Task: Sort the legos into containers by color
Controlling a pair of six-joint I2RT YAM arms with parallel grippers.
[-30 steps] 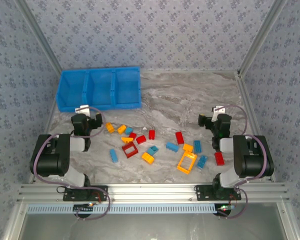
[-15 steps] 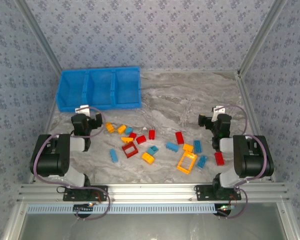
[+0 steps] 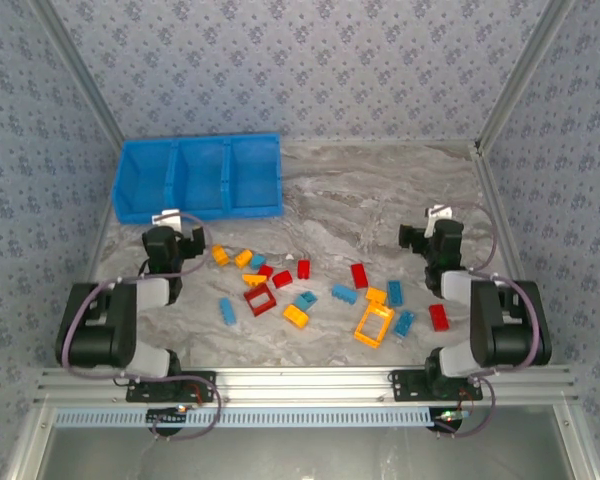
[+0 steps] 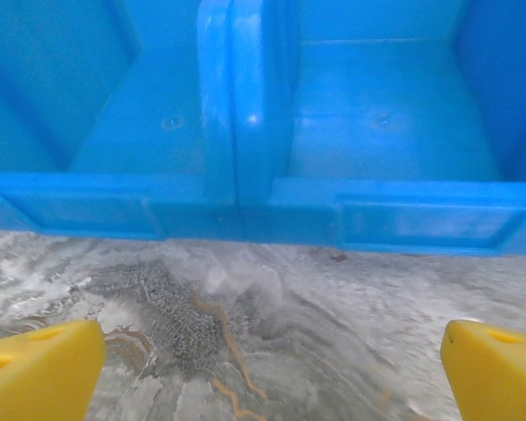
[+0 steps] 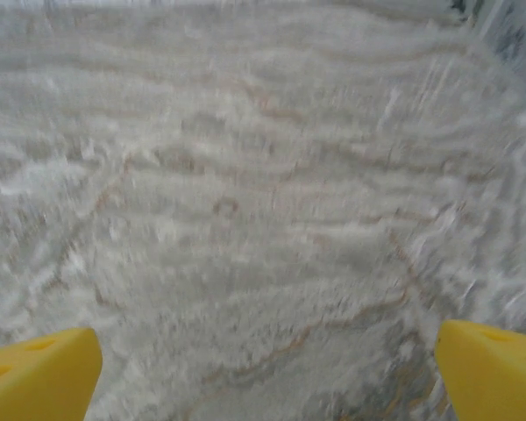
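The divider wall [image 3: 171,178] [image 4: 237,96] lines up between the open fingers, so my left gripper should next reach outward past the container's front side, straddle that divider wall and close.
The legos lie scattered on the marble table between the arms, among them a red frame [image 3: 259,298], an orange frame [image 3: 374,322], a red brick [image 3: 359,275] and a blue brick [image 3: 227,311]. The blue three-compartment container [image 3: 200,140] stands at the back left with nothing in it. My left gripper [image 3: 173,232] is open just in front of it. In the left wrist view the container's front wall [image 4: 245,215] is close ahead, and the left gripper [image 4: 272,368] has bare table between its yellow fingertips [image 4: 39,373]. My right gripper [image 3: 430,232] [image 5: 267,373] is open over bare table at the right.
Patterned walls and metal frame posts close in the table on the left, right and back. A red brick [image 3: 438,317] lies close to the right arm's base. An orange brick [image 3: 220,255] lies just right of the left gripper.
Both arms have shifted slightly: their elbows sank toward the near edge and the right gripper edged a little farther out. The legos and the container have not moved.
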